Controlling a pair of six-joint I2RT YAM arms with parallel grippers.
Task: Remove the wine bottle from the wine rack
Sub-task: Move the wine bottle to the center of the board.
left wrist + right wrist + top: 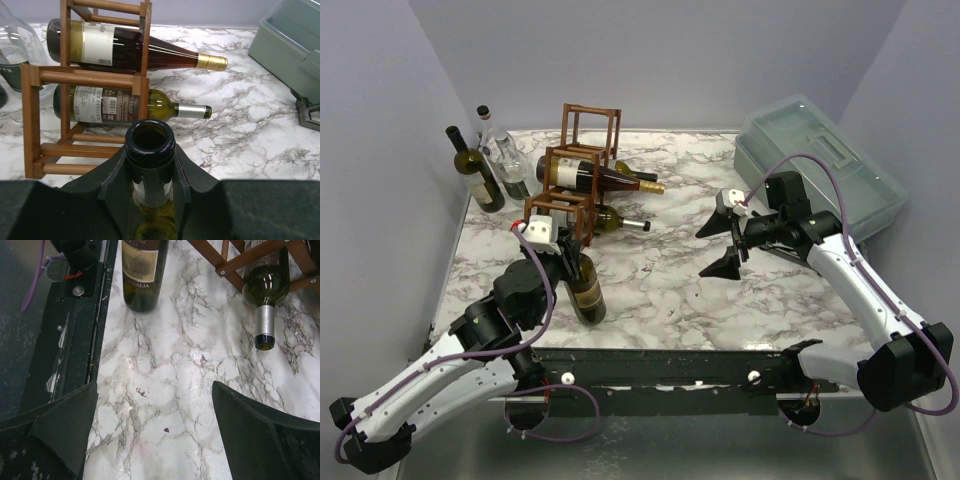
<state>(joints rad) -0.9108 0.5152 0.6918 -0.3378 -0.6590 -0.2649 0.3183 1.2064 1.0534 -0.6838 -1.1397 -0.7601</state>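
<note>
My left gripper moves outward and to the left in the top view next. It releases the upright bottle on the marble beside the corner bottles, since that spot is empty.
The reddish-brown wooden wine rack [575, 165] stands at the back left of the marble table. Three bottles lie in it: a dark one with a gold cap [610, 178] above, a green one with a silver cap [620, 222] below, and another green one partly hidden behind the dark one. A fourth wine bottle [587, 290] stands upright on the table in front of the rack. My left gripper [570, 262] is shut on its neck. In the left wrist view the open bottle mouth [150, 145] sits between the fingers [112, 185], with the rack [35, 100] behind. My right gripper [725, 245] hovers open mid-table with nothing between its fingers.
Three more bottles [475, 170] [505, 155] stand upright at the back left corner. A grey-green plastic toolbox [820, 165] sits at the back right. In the right wrist view bare marble [155, 410] lies between the open fingers, and the table's front rail [75, 290] is to the left.
</note>
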